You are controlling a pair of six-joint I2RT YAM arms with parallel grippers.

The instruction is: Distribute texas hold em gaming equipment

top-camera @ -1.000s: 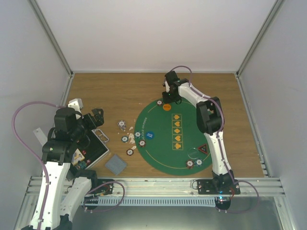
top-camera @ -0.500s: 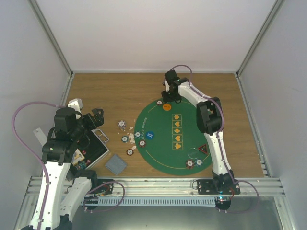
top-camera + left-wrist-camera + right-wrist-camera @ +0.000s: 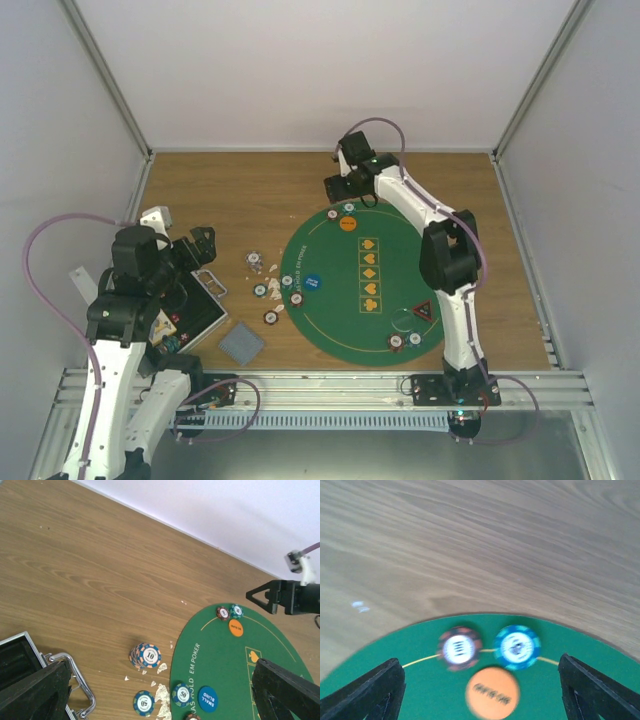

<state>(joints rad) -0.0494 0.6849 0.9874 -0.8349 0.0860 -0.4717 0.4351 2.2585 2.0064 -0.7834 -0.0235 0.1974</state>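
Next, my right gripper moves back and to the left in the top view and goes down around the chip stack (image 3: 253, 258), because those chips stand off the mat (image 3: 340, 320).
Two striped poker chips, one dark red (image 3: 460, 648) and one teal (image 3: 517, 646), lie side by side at the far rim of the green mat (image 3: 340, 320), just behind an orange disc (image 3: 492, 692). My right gripper (image 3: 480, 672) hovers open above them with nothing between its fingers (image 3: 370, 692); from above, this right gripper (image 3: 342, 190) sits over the mat's far edge. My left gripper (image 3: 160, 680) is open and empty above a chip stack (image 3: 145, 655), loose chips (image 3: 143, 702) and a blue disc (image 3: 207, 698). A clear disc (image 3: 402, 320), a triangle marker (image 3: 423, 311) and grey cards (image 3: 241, 343) lie nearer me.
A black case (image 3: 190, 310) with a metal handle (image 3: 75, 680) stands open at the left, under my left arm. Torn wrapper scraps (image 3: 162, 695) litter the wood by the mat's left edge. Two more chips (image 3: 405, 340) rest at the mat's near rim.
My right gripper has opened and pulled up and back from the mat's far rim, leaving the teal chip beside the dark red one. The left arm has not moved.
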